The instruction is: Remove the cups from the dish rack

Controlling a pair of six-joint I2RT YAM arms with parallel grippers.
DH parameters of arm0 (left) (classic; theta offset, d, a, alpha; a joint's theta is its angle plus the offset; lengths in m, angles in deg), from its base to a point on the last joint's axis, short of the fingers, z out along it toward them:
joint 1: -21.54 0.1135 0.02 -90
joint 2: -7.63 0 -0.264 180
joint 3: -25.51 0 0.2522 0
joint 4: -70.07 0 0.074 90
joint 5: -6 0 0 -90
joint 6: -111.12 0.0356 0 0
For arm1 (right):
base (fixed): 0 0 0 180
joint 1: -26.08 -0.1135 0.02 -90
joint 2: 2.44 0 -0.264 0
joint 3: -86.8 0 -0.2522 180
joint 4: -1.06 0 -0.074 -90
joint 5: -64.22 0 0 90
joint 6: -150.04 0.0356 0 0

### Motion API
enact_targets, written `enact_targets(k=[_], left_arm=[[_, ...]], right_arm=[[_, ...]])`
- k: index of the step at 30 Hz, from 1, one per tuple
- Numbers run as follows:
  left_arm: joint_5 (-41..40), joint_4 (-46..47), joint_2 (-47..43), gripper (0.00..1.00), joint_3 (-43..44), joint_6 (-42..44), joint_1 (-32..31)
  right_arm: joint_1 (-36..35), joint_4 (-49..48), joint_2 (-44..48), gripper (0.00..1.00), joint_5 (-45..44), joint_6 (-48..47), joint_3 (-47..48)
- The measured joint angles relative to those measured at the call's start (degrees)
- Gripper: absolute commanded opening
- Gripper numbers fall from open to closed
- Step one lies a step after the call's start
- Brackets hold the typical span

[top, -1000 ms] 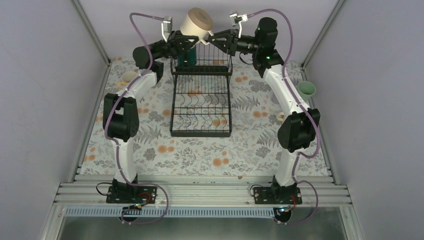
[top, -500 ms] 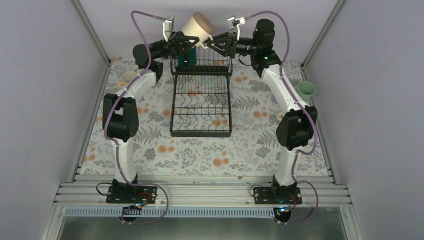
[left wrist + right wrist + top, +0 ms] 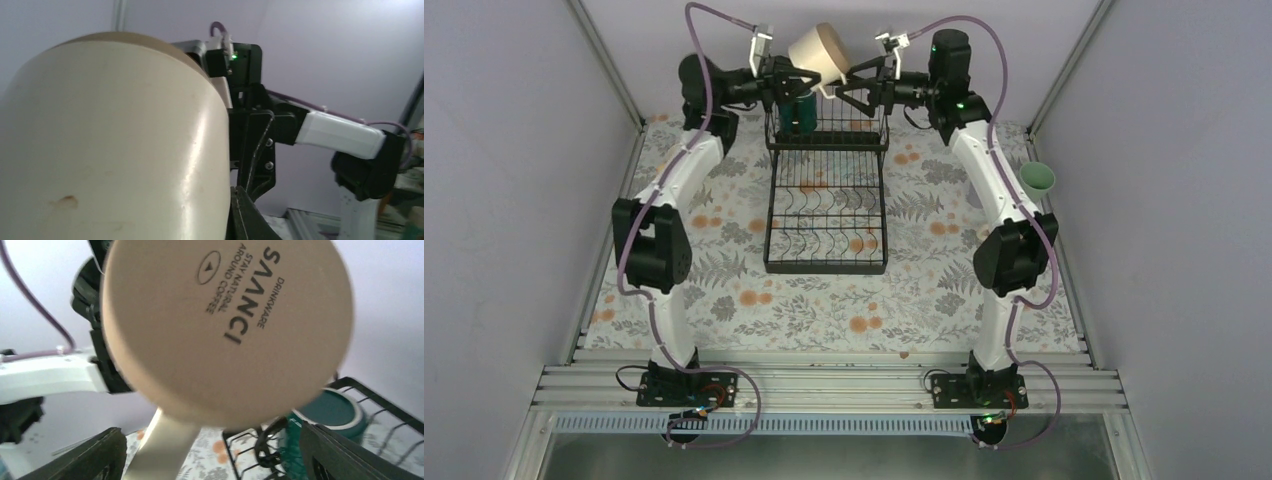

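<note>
I need to lower the mug (image 3: 819, 48) with my left gripper, back and to the left in the top view, onto the floral cloth, and then release it, because it hangs clear of the rack.
A tan-beige mug (image 3: 819, 48) hangs in the air above the far end of the black wire dish rack (image 3: 826, 215). My left gripper (image 3: 807, 84) is shut on the mug, which fills the left wrist view (image 3: 110, 145) with one finger (image 3: 247, 215) against its wall. My right gripper (image 3: 850, 92) stands open just to the mug's right. In the right wrist view the mug's printed base (image 3: 225, 325) faces me and its handle (image 3: 160, 450) hangs untouched between the wide-spread fingers (image 3: 102, 457). A dark green cup (image 3: 799, 110) sits upside down in the raised basket (image 3: 330, 410).
A mint green cup (image 3: 1037, 178) stands at the right edge of the floral table cloth (image 3: 724, 290). The long slotted tray of the rack (image 3: 824, 250) holds no cups. Enclosure walls and corner posts close in behind both grippers.
My right gripper has opened and let go of the mug handle. The left gripper has stayed in place, holding the mug at the same height.
</note>
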Motion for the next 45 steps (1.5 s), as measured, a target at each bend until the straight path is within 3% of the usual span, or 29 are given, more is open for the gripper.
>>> enact_targets(k=[4, 9, 14, 18, 24, 34, 41, 45], left_arm=[[-2.8, -26.7, -3.0, 0.02, 6.7, 21.9, 1.7], [-13.2, -57.0, -4.9, 0.02, 21.3, 47.1, 4.8], [-24.9, -78.6, -5.0, 0.02, 34.1, 65.5, 10.0], [-34.8, -91.2, -6.6, 0.02, 35.7, 77.8, 14.7], [-47.1, -105.6, -9.6, 0.02, 29.7, 93.4, 21.5], [-57.4, -125.1, -11.1, 0.02, 22.1, 114.7, 35.3], [-61.7, -127.5, -22.2, 0.02, -4.5, 127.3, 36.4], [-62.8, -125.8, -25.4, 0.02, -12.7, 130.4, 36.6]], right_arm=[[0.8, 10.4, -0.7, 0.99, -4.5, -8.8, 5.3], [1.4, 20.2, -0.6, 1.00, -12.3, -18.4, 6.1], [1.6, 28.7, 0.0, 1.00, -20.8, -26.2, 6.1], [1.6, 32.6, 1.6, 1.00, -26.8, -30.4, 5.5], [1.6, 34.6, 5.9, 1.00, -34.3, -34.0, 2.5], [1.6, 38.2, 6.3, 1.00, -37.7, -36.1, 5.6], [1.6, 38.6, 5.2, 1.00, -37.5, -36.2, 9.4], [1.5, 39.0, 4.5, 1.00, -37.2, -36.2, 10.2]])
